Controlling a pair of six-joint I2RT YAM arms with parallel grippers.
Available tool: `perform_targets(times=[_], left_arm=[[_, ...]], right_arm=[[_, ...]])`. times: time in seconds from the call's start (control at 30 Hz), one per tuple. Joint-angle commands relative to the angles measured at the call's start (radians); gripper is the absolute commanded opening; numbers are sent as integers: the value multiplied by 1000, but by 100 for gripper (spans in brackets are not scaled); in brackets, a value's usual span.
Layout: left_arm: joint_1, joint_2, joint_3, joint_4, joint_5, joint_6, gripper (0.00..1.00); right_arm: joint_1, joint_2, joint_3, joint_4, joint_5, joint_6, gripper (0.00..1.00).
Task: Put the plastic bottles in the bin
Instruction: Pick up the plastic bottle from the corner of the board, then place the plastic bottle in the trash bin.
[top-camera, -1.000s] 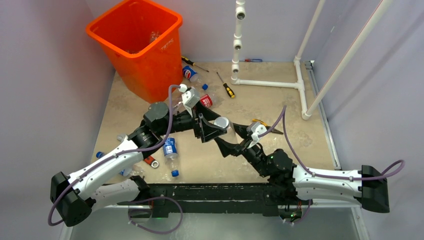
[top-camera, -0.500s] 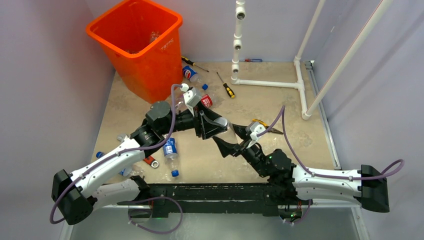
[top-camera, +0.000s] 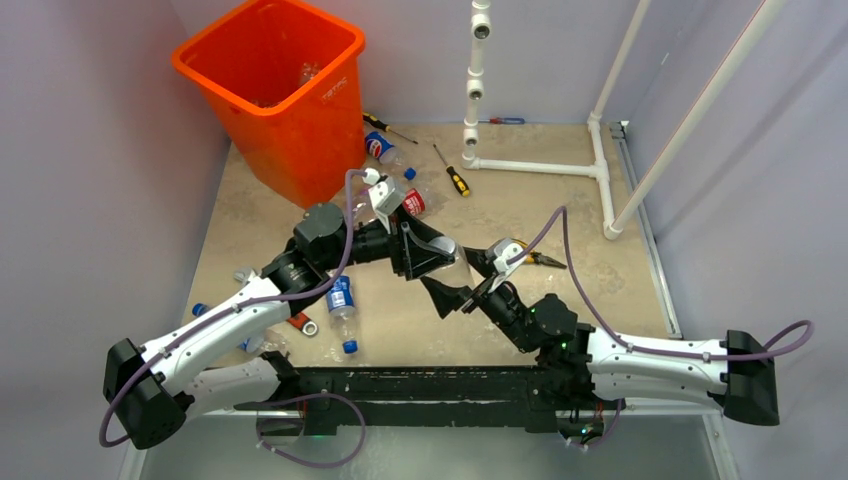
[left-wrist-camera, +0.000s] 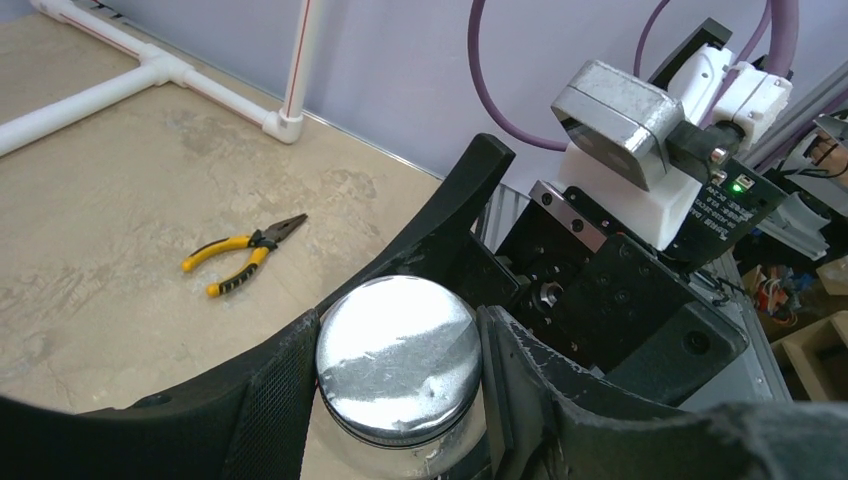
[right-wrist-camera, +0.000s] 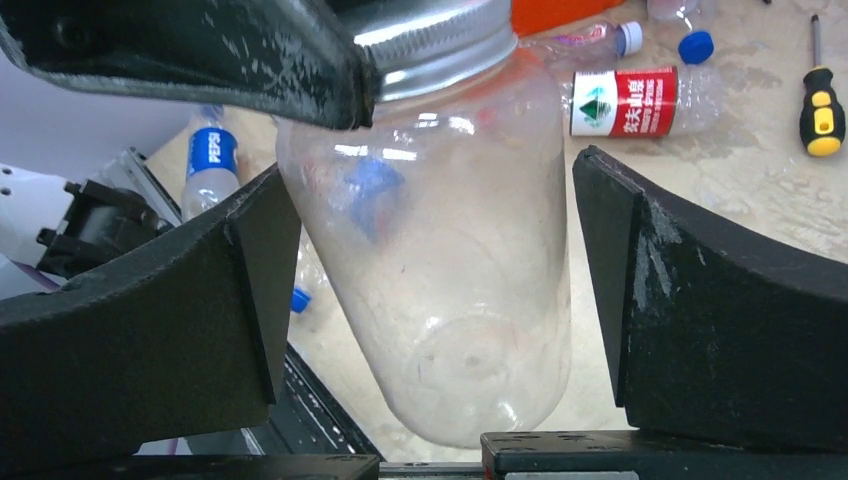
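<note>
The robot's left gripper needs to swing the bottle outward next, over the orange bin's opening (top-camera: 272, 58), and let it go there, since the opening is outward and to that gripper's left in the top view.
My left gripper (top-camera: 428, 250) is shut on the silver-lidded neck of a wide clear bottle (right-wrist-camera: 450, 250) and holds it above the table; the lid (left-wrist-camera: 400, 355) sits between its fingers. My right gripper (top-camera: 462, 278) is open, its fingers (right-wrist-camera: 690, 300) on either side of the bottle's body, with gaps on both sides. The orange bin (top-camera: 215, 85) stands at the far left with bottles inside. A red-label bottle (top-camera: 412, 202), a Pepsi bottle (top-camera: 340, 298) and a blue-label bottle (top-camera: 380, 148) lie on the table.
Yellow-handled pliers (left-wrist-camera: 245, 250) lie right of the grippers. Screwdrivers (top-camera: 456, 178) lie near the white pipe frame (top-camera: 540, 166) at the back. More small bottles (top-camera: 245, 275) and a red-handled tool (top-camera: 300, 322) lie at the near left.
My right gripper has opened wider, letting go of the bottle's body, and its open fingers still sit around it. My left gripper has shifted slightly and closed on the bottle.
</note>
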Motion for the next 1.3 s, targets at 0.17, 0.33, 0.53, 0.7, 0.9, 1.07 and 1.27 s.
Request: perform_targets(times=[0.17,0.33,0.53,0.7,0.9,1.07,1.27], left_arm=[[-1,-47,-9,-19,-173,46,0],[5,-94,-20,-51,-354,94,0],[31,-99,30,-69,-482,99,0],[31,-106,192,-91,-622,176,0],[31,39,538,-87,-953,415,0],[103,346,903,70,-1263,770,0],[361,547,1077,208,-1269,740,0]], right_arm=[[1,-53,80,-168,-5,48,99],[2,-112,69,-246,-32,80,99],[1,-156,78,-294,-155,79,99],[2,-158,105,-326,-188,79,99],[1,-151,67,-216,-200,91,99],[2,-150,63,-223,-234,116,99],[1,-184,67,-302,-257,148,99]])
